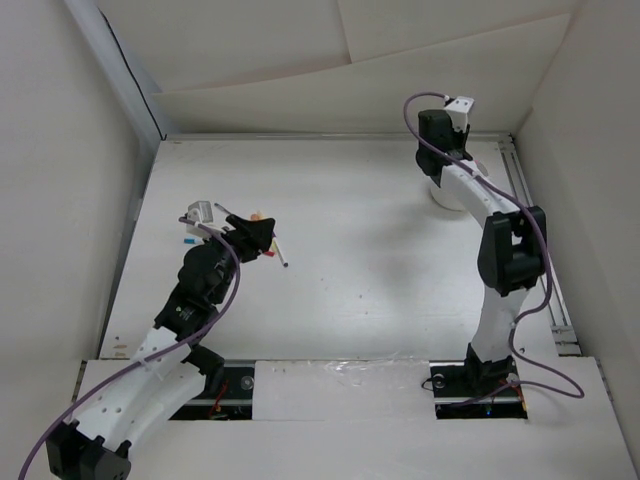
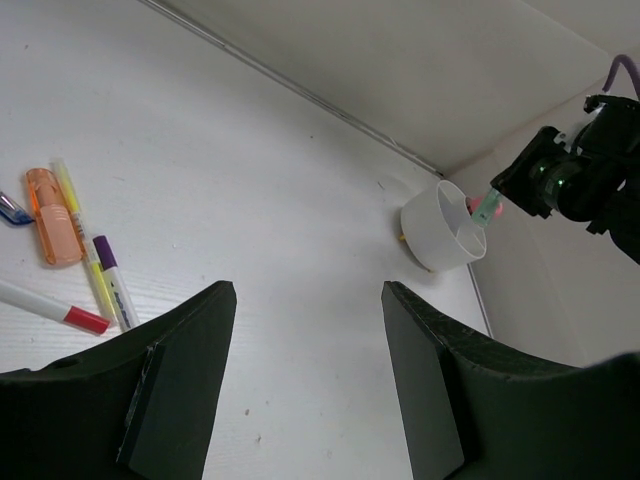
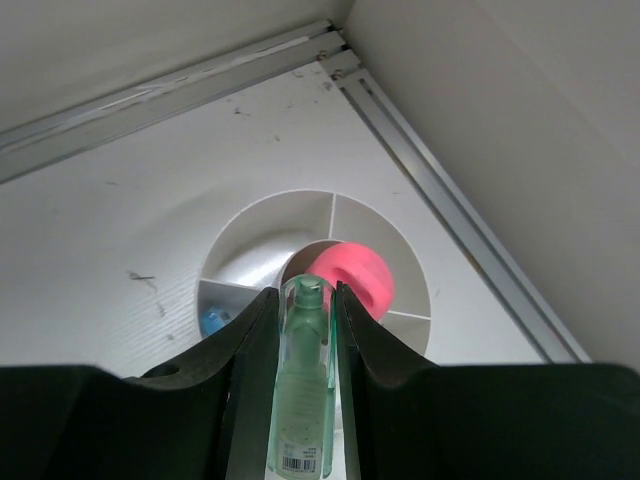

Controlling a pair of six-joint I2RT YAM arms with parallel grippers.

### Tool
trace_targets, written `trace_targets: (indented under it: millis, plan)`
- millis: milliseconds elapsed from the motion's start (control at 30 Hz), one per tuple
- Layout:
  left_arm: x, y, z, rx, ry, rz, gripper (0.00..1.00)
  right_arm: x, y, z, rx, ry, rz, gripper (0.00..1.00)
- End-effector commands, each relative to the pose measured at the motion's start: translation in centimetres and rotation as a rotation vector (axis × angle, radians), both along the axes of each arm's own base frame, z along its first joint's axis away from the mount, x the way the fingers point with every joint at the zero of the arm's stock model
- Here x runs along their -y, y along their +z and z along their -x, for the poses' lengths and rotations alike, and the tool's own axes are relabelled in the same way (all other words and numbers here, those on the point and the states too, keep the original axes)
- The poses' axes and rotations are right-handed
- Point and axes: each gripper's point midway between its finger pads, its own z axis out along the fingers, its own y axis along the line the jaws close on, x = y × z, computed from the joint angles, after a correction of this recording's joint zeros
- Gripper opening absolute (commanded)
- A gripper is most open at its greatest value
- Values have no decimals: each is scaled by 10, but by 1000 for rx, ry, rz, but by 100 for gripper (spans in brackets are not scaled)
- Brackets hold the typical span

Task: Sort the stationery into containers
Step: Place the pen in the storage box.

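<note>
Next, the right gripper moves toward the cup's left side and down, releasing the tube [image 3: 303, 390] into the blue piece's section [image 3: 222, 309], since the pink-capped item fills the cup's middle.
My right gripper [image 3: 303, 293] is shut on a pale green see-through tube [image 3: 303, 390] and holds it tip-down over the round white divided cup [image 3: 255, 235]. A pink-capped item [image 3: 355, 280] stands in the cup's middle and a small blue piece [image 3: 213, 320] lies in a left compartment. My left gripper [image 2: 308, 288] is open and empty above bare table. To its left lie an orange highlighter [image 2: 55, 215], a yellow pen [image 2: 80, 225], a purple-capped marker [image 2: 115, 285] and a white pen with a red tip [image 2: 55, 308]. The cup [image 2: 440, 235] shows far off.
From above, the cup [image 1: 441, 196] stands at the far right under the right arm [image 1: 440, 140], close to a metal rail [image 1: 525, 200] and the side wall. The left gripper [image 1: 257, 235] hovers over the scattered pens at the left. White walls enclose the table.
</note>
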Motion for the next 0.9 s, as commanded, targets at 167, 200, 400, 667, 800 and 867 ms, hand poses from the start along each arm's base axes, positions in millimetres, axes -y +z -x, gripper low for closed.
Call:
trace_targets:
  millis: [167, 200, 400, 667, 800, 867]
  plan:
    - [4, 9, -1, 37, -21, 29, 57, 0, 8, 0, 10, -123, 151, 13]
    - [4, 9, -1, 37, -21, 29, 57, 1, -3, -1, -18, -127, 169, 13]
    - [5, 6, -2, 28, -21, 25, 57, -6, -4, -5, -21, -162, 214, 12]
    - [6, 3, -4, 20, -21, 20, 57, -3, 5, -11, -20, -195, 276, 12]
    - [6, 3, -4, 20, -21, 20, 57, -2, 14, -14, 15, -218, 293, 11]
    - [6, 3, -4, 20, -21, 20, 57, -1, 10, -15, 8, -224, 306, 11]
